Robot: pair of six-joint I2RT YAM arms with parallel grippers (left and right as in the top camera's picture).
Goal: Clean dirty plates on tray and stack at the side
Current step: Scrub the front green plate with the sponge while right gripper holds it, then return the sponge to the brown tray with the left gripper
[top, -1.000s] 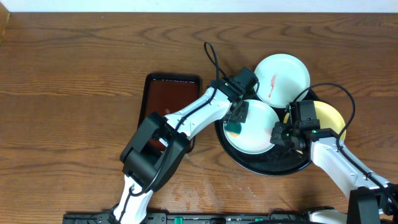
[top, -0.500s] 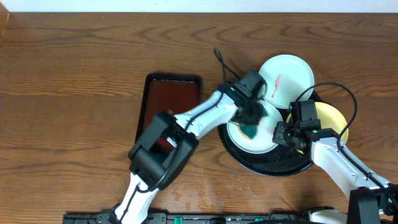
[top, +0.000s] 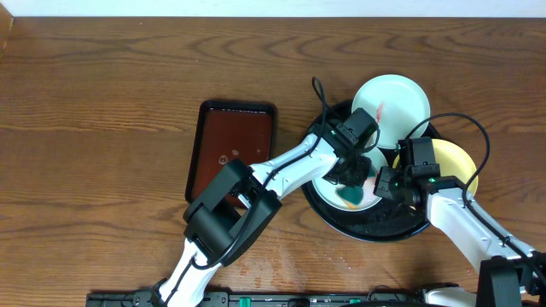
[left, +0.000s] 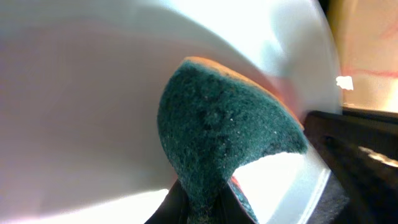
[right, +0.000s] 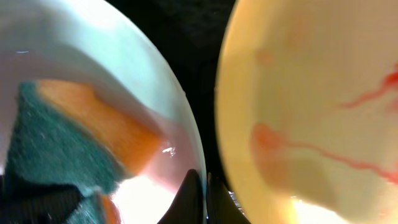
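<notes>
I will lift my left gripper off the middle plate, move it to the left in the overhead view and let go of the sponge point(left: 217, 134) there, because the bottom of the dark-red tray is bare.
A black tray point(top: 368, 223) holds a pale bluish-white plate point(top: 334, 194) at its middle and a pale yellow plate point(top: 454, 158) with red smears at its right. A second bluish-white plate point(top: 394, 109) with a red smear lies at the tray's far edge. My left gripper point(top: 351, 183) is shut on a teal sponge point(left: 217, 134) and presses it onto the middle plate point(left: 81, 112). My right gripper point(top: 381, 182) is shut on that plate's right rim point(right: 186, 143), next to the yellow plate point(right: 311, 99).
A small rectangular dark-red tray point(top: 232, 145) lies left of the black tray. Brown wood-grain tabletop point(top: 102, 102) spreads to the left and far side. Cables loop over both wrists near the plates.
My left gripper has swept the sponge rightward and nearer across the middle plate, from its left part to its right part. The right gripper has stayed on the rim.
</notes>
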